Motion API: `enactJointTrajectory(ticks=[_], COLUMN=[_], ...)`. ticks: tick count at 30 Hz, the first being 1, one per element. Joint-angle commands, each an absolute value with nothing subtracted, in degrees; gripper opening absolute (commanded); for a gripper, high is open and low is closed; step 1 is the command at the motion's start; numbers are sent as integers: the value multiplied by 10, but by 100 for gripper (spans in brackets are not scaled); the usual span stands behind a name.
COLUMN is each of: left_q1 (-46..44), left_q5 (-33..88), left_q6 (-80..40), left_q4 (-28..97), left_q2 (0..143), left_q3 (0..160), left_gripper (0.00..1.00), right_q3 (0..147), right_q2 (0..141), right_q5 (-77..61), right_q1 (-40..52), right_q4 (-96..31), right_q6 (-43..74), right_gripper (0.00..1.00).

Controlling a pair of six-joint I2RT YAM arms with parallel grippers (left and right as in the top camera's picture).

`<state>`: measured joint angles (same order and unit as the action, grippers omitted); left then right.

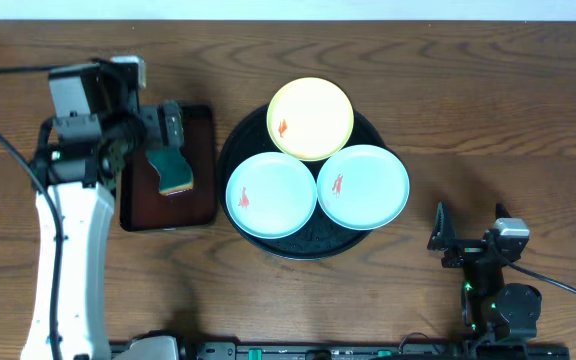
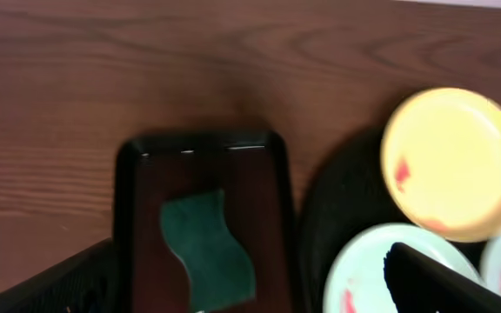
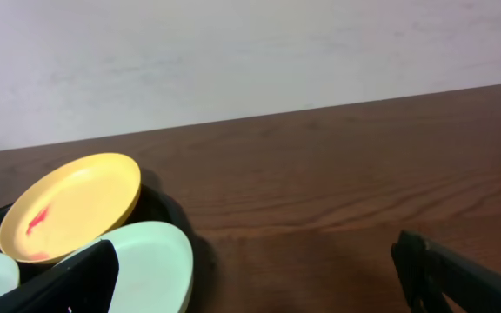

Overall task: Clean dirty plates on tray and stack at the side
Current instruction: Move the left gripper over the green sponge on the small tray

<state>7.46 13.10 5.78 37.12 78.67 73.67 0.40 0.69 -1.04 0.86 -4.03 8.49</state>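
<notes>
My left gripper will next lower its open fingers onto the green sponge below it in the smaller tray, to both sides of its middle point(image 1: 171, 170) point(image 2: 206, 254), and close.
The round black tray point(image 1: 306, 243) holds three plates, each with a red-orange smear: a pale yellow plate point(image 1: 311, 118) at the back, a mint plate point(image 1: 271, 194) front left and a second mint plate point(image 1: 363, 186) front right. My left gripper point(image 1: 160, 135) is open and empty, above a green sponge point(image 1: 171, 170). In the left wrist view the sponge point(image 2: 209, 252) lies between my open fingers point(image 2: 250, 300), with the yellow plate point(image 2: 455, 161) and a mint plate point(image 2: 364, 269) to the right. My right gripper point(image 1: 468, 228) is open and empty, right of the tray.
The sponge lies in a smaller rectangular reddish-brown tray point(image 1: 203, 150) left of the black tray. The right wrist view shows the yellow plate point(image 3: 72, 204), a mint plate point(image 3: 150, 261), bare wooden table point(image 3: 337, 200) and a pale wall behind.
</notes>
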Motion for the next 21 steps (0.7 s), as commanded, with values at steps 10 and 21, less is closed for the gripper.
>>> enactJointTrajectory(ticks=[10, 21], left_q1=[88, 88], left_q5=[90, 56], left_q6=[-118, -188], left_q4=[392, 398], left_q2=[910, 1044], left_q3=[740, 739], left_gripper=[97, 97], right_q3=[3, 3], right_q2=[4, 4], right_q5=[-7, -7], right_q1=[3, 3], right_q4=[-43, -43], right_q6=[81, 81], right_gripper=[99, 99])
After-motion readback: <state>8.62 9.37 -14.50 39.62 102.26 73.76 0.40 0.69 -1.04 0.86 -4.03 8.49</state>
